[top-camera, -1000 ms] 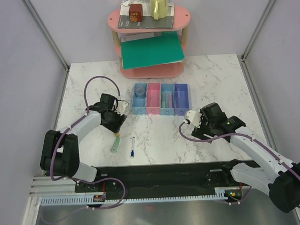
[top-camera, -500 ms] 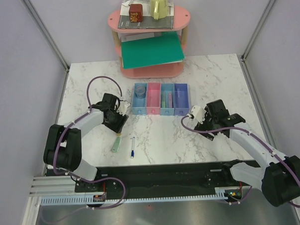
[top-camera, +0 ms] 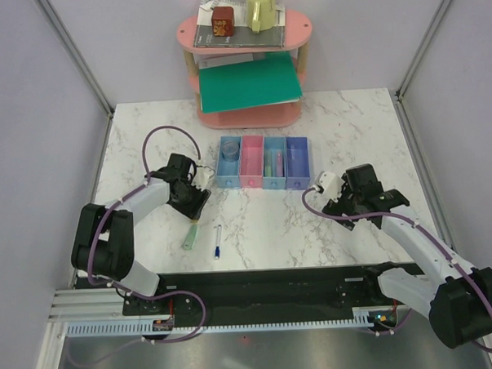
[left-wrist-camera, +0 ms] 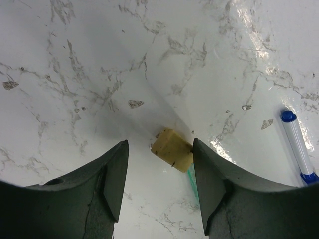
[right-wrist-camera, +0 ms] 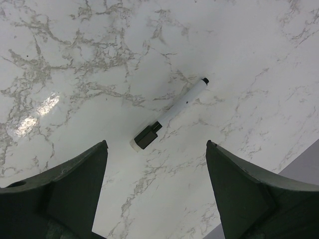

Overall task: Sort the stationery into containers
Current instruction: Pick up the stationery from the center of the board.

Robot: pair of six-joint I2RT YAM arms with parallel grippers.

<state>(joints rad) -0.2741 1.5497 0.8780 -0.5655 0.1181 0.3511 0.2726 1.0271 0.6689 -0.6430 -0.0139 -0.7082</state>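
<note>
My right gripper moves down and turns onto the thin pen's black cap next, since the pen lies at an angle below the gripper's open fingers.
My left gripper [top-camera: 195, 206] [left-wrist-camera: 160, 142] is open, low over the marble. The tan eraser [left-wrist-camera: 172, 149] [top-camera: 194, 223] lies between its fingertips, against the right finger. It rests on the end of the pale green marker [top-camera: 189, 237] [left-wrist-camera: 192, 182]. The thin white pen with blue tip [top-camera: 217, 241] [left-wrist-camera: 297, 146] lies just right of it. My right gripper [top-camera: 350, 203] [right-wrist-camera: 156, 144] is open above a thin pen with a white barrel and black cap [right-wrist-camera: 172, 112]. The four joined trays [top-camera: 263, 182] stand mid-table. The tape roll [top-camera: 227, 152] is in the light blue one.
A pink oval two-tier shelf [top-camera: 300, 25] stands at the back with a green folder [top-camera: 250, 82], grey books, a red box and a pale green jug. The dark blue tray is empty [top-camera: 271, 160]. The table's right edge [top-camera: 417, 177] runs near my right arm.
My right arm has swung to the right, away from the trays. My left gripper has shifted only slightly and stays open over the eraser.
</note>
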